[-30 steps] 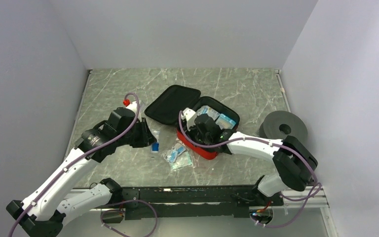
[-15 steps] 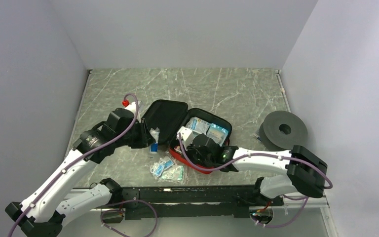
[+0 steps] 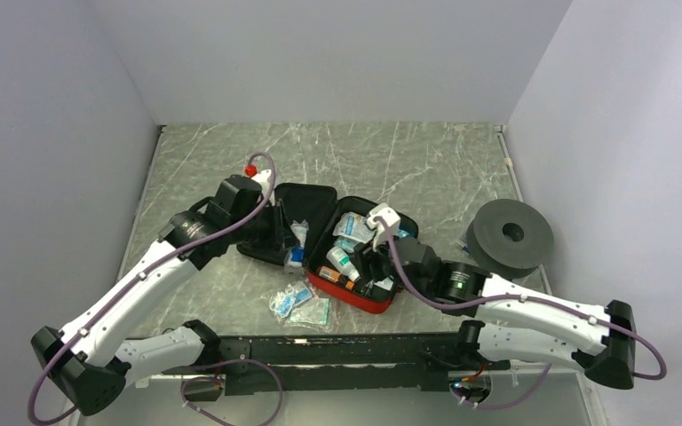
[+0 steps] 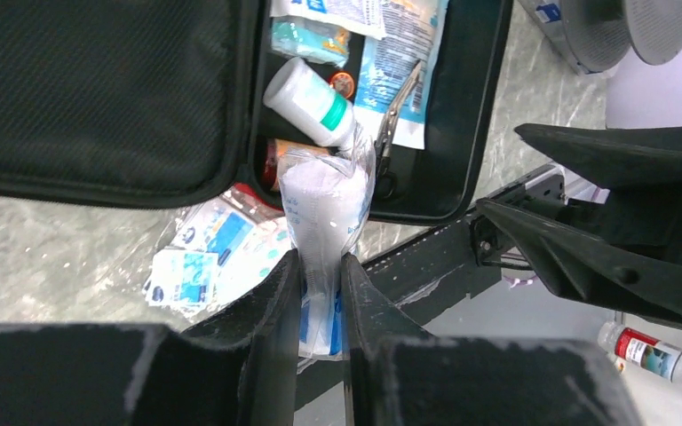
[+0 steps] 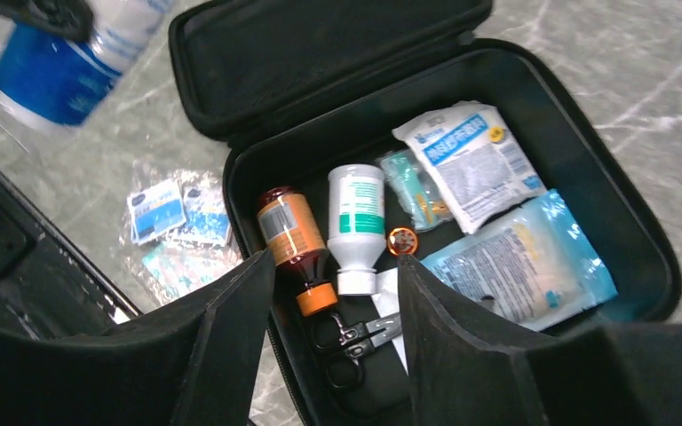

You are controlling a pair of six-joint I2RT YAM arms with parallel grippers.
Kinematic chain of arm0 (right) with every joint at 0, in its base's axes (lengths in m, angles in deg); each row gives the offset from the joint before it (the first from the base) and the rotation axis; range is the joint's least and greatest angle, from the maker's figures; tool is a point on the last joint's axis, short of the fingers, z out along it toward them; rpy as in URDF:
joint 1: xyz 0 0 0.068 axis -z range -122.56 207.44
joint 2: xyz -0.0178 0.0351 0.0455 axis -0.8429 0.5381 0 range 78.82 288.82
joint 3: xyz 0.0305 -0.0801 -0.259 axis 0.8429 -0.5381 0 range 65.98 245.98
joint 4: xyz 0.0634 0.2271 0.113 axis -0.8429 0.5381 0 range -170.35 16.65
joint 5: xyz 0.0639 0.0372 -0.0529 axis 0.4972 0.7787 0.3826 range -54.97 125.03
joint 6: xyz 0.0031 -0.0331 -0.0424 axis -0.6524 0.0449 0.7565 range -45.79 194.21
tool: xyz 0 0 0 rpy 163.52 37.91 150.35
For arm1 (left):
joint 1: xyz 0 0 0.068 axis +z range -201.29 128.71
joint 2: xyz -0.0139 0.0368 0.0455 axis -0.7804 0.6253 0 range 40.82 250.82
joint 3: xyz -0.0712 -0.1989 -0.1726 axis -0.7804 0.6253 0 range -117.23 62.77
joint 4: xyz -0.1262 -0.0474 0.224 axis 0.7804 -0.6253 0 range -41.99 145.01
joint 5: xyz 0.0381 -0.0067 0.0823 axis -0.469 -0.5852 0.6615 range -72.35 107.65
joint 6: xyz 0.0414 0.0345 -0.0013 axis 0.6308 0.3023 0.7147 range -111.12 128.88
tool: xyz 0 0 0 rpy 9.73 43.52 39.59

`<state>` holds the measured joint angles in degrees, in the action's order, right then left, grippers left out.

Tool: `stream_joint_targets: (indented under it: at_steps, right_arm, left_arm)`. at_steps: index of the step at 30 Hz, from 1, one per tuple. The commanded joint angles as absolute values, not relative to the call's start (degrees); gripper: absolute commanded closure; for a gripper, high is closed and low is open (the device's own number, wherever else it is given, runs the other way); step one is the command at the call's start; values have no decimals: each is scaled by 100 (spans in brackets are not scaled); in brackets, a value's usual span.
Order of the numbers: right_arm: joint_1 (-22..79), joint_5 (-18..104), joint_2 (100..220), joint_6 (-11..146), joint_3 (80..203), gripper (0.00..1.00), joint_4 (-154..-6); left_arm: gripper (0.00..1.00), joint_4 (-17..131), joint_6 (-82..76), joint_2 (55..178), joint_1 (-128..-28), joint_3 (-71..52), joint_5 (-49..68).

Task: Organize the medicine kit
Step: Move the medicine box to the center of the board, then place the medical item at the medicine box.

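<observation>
My left gripper swings toward the right in the top view next and lowers onto the blue packet, since the kit's open tray holds the supplies.
The red medicine kit lies open at the table's middle, its black lid flat to the left. Inside it are a brown bottle with an orange cap, a white bottle, scissors and sealed packets. My left gripper is shut on a clear bag holding a white and blue roll, and holds it above the seam between lid and tray. My right gripper is open and empty, hovering over the kit's near side.
Several loose flat packets lie on the table in front of the lid. A grey round disc stands to the right of the kit. The black rail runs along the near edge.
My left gripper kept the clear bag at the same height and carried it slightly right, over the kit's lid. My right gripper rose and drew back off the kit, uncovering the bottles. The kit slid left.
</observation>
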<state>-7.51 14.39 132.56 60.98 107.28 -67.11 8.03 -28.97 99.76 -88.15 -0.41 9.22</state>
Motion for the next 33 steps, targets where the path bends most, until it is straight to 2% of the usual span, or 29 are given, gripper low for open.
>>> stream_joint_targets:
  at_steps: [1, 5, 19, 26, 33]
  right_arm:
    - [-746, 689, 12826, 5589, 10997, 43, -5807]
    - [-750, 599, 12396, 5359, 10903, 42, -5609]
    - [-749, 317, 10675, 4190, 10748, 41, -4840]
    - [-751, 286, 10343, 3936, 10742, 41, -4531]
    - [-751, 360, 10234, 3827, 10690, 41, -4524]
  left_arm:
    - [94, 1534, -2769, 10354, -8892, -290, 336]
    - [91, 1900, -2786, 10948, -9059, -502, 137]
    - [94, 2557, -3091, 13394, -9834, -1747, -8]
    - [90, 2704, -3189, 14403, -10109, -2413, 197]
    - [87, 2882, -3261, 14995, -10147, -2579, 284]
